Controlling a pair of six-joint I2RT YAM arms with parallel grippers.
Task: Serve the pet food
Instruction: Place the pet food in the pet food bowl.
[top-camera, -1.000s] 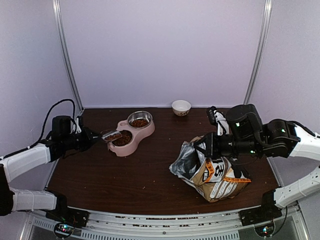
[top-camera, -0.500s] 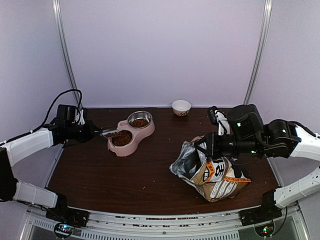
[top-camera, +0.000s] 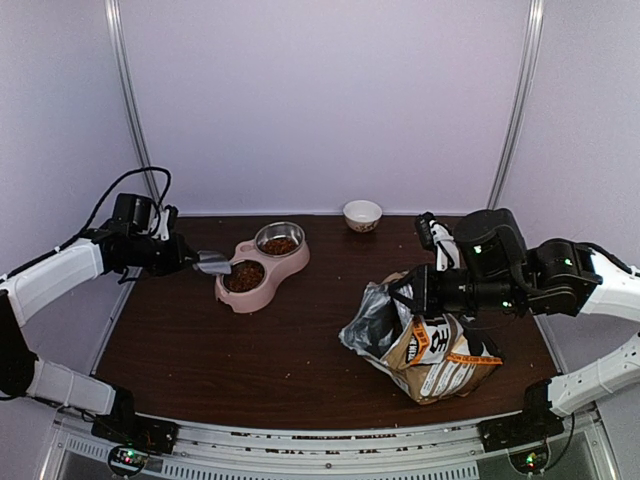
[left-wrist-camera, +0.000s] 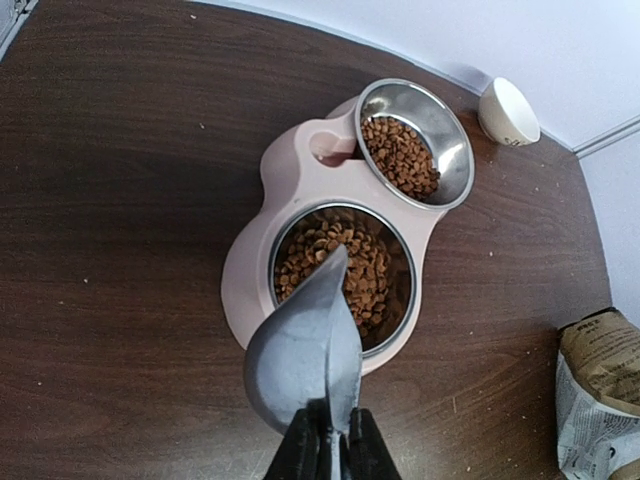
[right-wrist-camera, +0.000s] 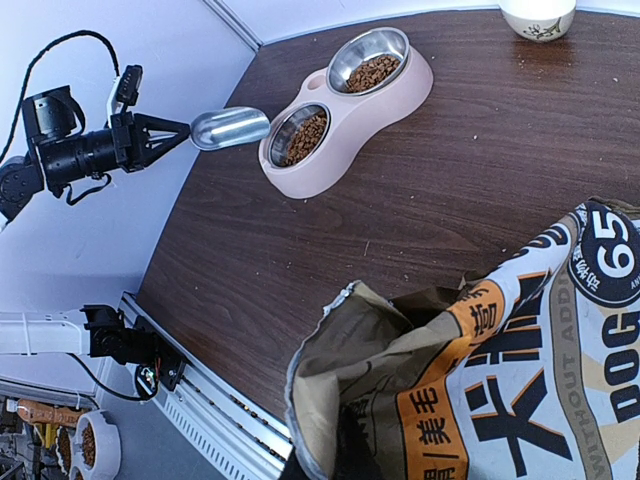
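Note:
Both bowls already hold kibble, so I will move my left gripper back and down to the bare tabletop beside the pink feeder and release the scoop (left-wrist-camera: 305, 350).
Brown kibble fills both steel bowls (left-wrist-camera: 368, 262) (left-wrist-camera: 400, 155) of the pink double feeder (left-wrist-camera: 300, 170), which stands at the back left (top-camera: 262, 262). My left gripper (left-wrist-camera: 330, 445) is shut on the handle of a metal scoop (left-wrist-camera: 305, 350). The scoop is turned on its side, with its tip over the near bowl's rim. In the right wrist view the scoop (right-wrist-camera: 230, 127) looks empty. My right gripper (top-camera: 405, 295) is shut on the open rim of the white-and-kraft food bag (right-wrist-camera: 520, 370), which lies at the right (top-camera: 430, 350).
A small white bowl (top-camera: 362, 214) stands at the back edge of the brown table (top-camera: 280, 350). Light walls and metal posts close in the back and sides. A few crumbs lie near the bag.
My left gripper has drawn the scoop a little left and up, away from the near bowl, and the scoop has emptied. The right arm and the bag have not moved.

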